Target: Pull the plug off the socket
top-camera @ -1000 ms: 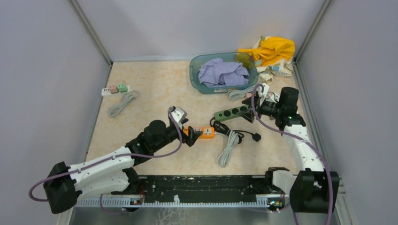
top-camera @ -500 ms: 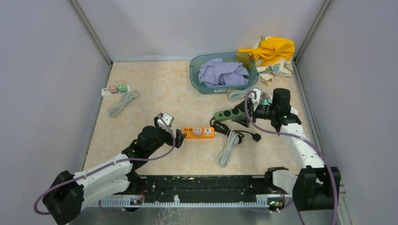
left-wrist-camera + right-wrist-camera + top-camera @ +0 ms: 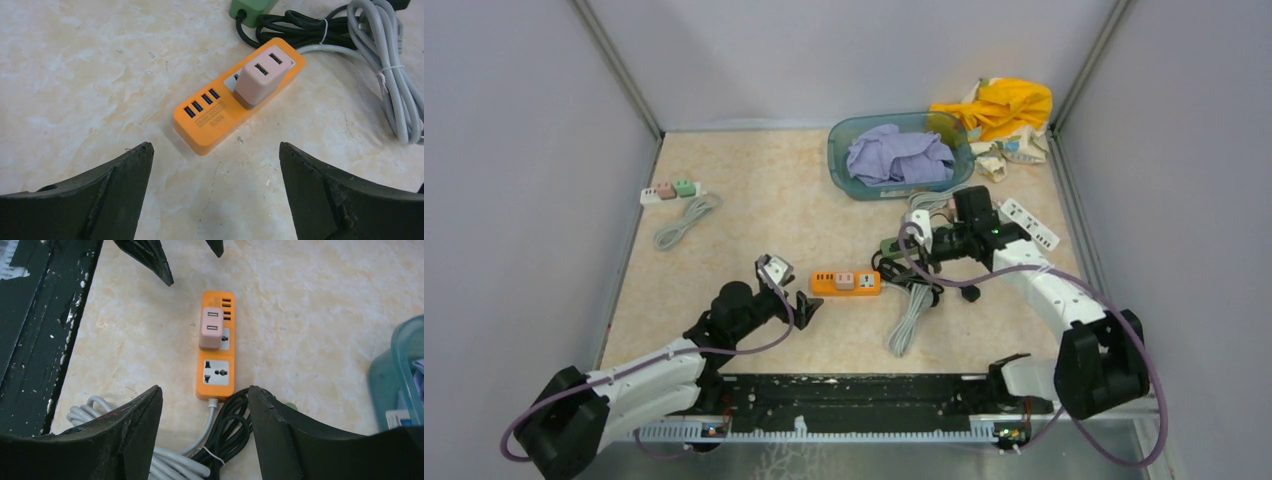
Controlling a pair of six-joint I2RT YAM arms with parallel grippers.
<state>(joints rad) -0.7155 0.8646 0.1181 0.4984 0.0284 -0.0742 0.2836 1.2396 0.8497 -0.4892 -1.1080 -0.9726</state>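
The pink plug stands upright above the power strip. The right gripper will next lower past the power strip's cord end toward the USB ports, onto the plug's sides.
The socket is an orange power strip (image 3: 860,285) (image 3: 210,120) (image 3: 216,391) lying flat mid-table. A pale pink plug (image 3: 845,279) (image 3: 257,77) (image 3: 211,327) sits upright in it, beside the USB ports. My left gripper (image 3: 803,306) (image 3: 214,146) is open, just short of the strip's USB end, touching nothing. At the strip's cord end my right gripper (image 3: 916,243) (image 3: 204,388) hangs open over the coiled cables, holding nothing. The left fingertips (image 3: 150,260) show at the top of the right wrist view.
A green power strip (image 3: 250,7) with a black cable (image 3: 290,30) and a grey cable bundle (image 3: 911,318) lies right of the orange one. A teal basin (image 3: 839,150) of cloth stands behind. A white strip (image 3: 671,190) lies far left, a black rail (image 3: 854,395) runs along the near edge.
My left gripper has drawn back from the orange strip toward the near left, still open. The right arm has swung left from the green strip to the orange strip's cord end.
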